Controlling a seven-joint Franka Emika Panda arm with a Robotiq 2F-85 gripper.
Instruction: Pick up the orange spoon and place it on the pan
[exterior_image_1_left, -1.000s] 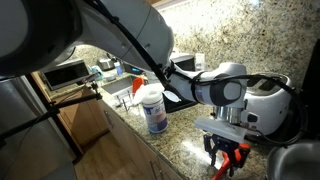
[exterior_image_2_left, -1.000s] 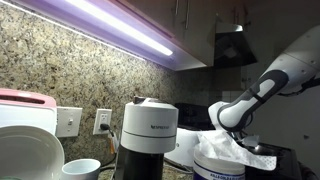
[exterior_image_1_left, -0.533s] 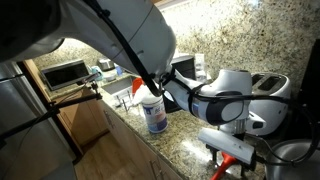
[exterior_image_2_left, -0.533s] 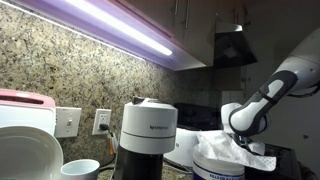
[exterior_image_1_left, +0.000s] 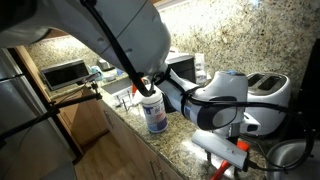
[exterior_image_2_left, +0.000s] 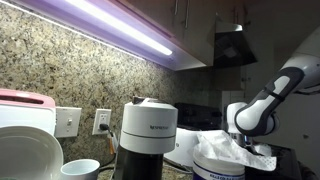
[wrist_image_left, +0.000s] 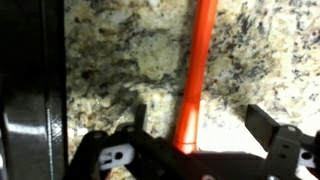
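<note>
My gripper stays low over the granite counter next and draws its two fingers together onto the orange spoon's handle (exterior_image_1_left: 222, 169) (wrist_image_left: 189, 122), because the handle already runs between them.
The orange spoon (wrist_image_left: 198, 60) lies on the speckled granite counter, its long handle running up the wrist view. My gripper (wrist_image_left: 201, 116) is open, one finger on each side of the handle and neither touching it. In an exterior view the gripper (exterior_image_1_left: 226, 160) hangs low over the counter with the spoon (exterior_image_1_left: 236, 148) showing orange beneath it. The pan (exterior_image_1_left: 293, 152), round with a shiny rim, sits just right of the gripper at the frame's lower right. In the exterior view with the coffee machine, only the arm (exterior_image_2_left: 256, 108) shows; gripper, spoon and pan are hidden.
A white two-slot toaster (exterior_image_1_left: 268, 88) stands behind the gripper by the wall. A white wipes canister (exterior_image_1_left: 153, 110) stands on the counter to the left. A dark upright object (wrist_image_left: 30, 90) fills the wrist view's left edge. A coffee machine (exterior_image_2_left: 148, 125) blocks much of an exterior view.
The arm has swung right and lower over the counter, and the wrist has turned. The orange spoon stays under the gripper throughout.
</note>
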